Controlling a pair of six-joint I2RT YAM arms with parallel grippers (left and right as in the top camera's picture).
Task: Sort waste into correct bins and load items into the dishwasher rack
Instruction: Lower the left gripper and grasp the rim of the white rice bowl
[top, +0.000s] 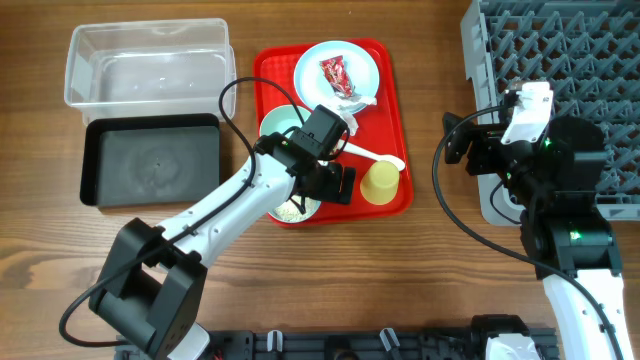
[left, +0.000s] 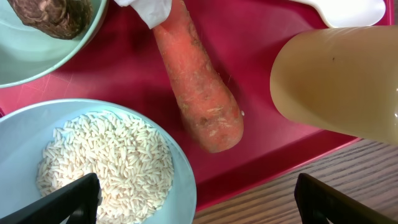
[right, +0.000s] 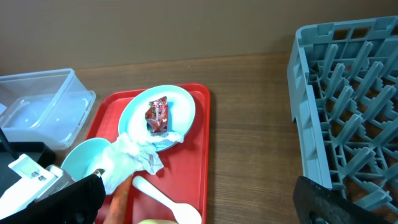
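I will lower my left gripper to the light blue bowl's rim (top: 317, 207) (left: 185, 159) on the carrot side.
My left gripper (top: 336, 183) (left: 208, 208) is open and hovers low over the red tray (top: 395, 120), above the orange carrot piece (left: 205, 93). Beside the carrot are the yellow cup (left: 339, 81) (top: 381, 182), the light blue bowl of white rice (left: 106, 162) (top: 295, 208) and the green bowl (left: 37, 53) holding a brown lump (left: 46, 15). The pale blue plate (top: 355, 55) carries the red wrapper (top: 336, 73) (right: 157, 115). The white tissue (right: 134, 155) and the white spoon (top: 375, 153) lie below the plate. My right gripper (top: 462, 142) (right: 199, 205) is open and empty beside the grey rack (top: 560, 60).
The clear tub (top: 150, 60) and the black tray (top: 150, 160) stand at the left, both empty. Bare wooden table lies between the red tray and the rack (right: 348, 106).
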